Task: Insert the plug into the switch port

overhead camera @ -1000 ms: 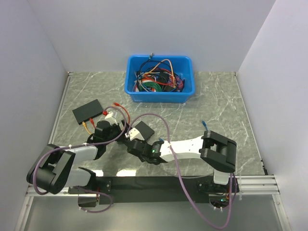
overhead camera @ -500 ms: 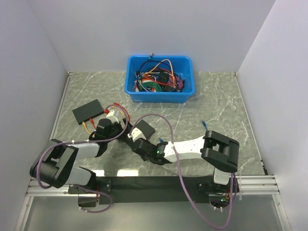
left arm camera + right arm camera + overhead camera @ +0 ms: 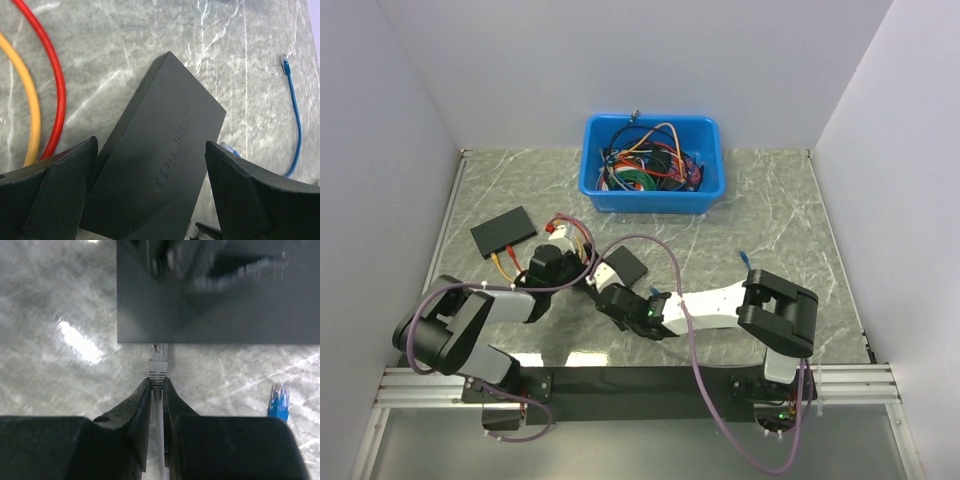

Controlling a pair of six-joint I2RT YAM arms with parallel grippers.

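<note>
My right gripper will next push the plug straight toward the switch's near edge (image 3: pixel 160 344) and then open, because the plug's clear tip already touches that edge.
A flat black switch (image 3: pixel 625 266) lies on the marble table; it also shows in the left wrist view (image 3: pixel 160 165) and the right wrist view (image 3: pixel 215 315). My left gripper (image 3: pixel 585 268) is open, one finger (image 3: pixel 65 190) on each side of the switch. My right gripper (image 3: pixel 157 382) is shut on a plug (image 3: pixel 158 362) with a clear tip and a white boot on a pale cable; the tip meets the switch's near edge. The ports are hidden. The bright-blue cable (image 3: pixel 745 262) lies loose, its plug (image 3: pixel 279 402) on the table beside the switch.
A second black switch (image 3: pixel 503 232) with orange and yellow cables sits at the left. Red (image 3: pixel 55 85) and orange (image 3: pixel 25 100) cables curve beside my left gripper. A blue bin (image 3: pixel 655 205) of tangled cables stands at the back. The blue cable's far end (image 3: pixel 284 62) lies to the right.
My left gripper has moved right toward the switch and now straddles it. My right gripper has stayed at the switch's near edge with the white plug.
</note>
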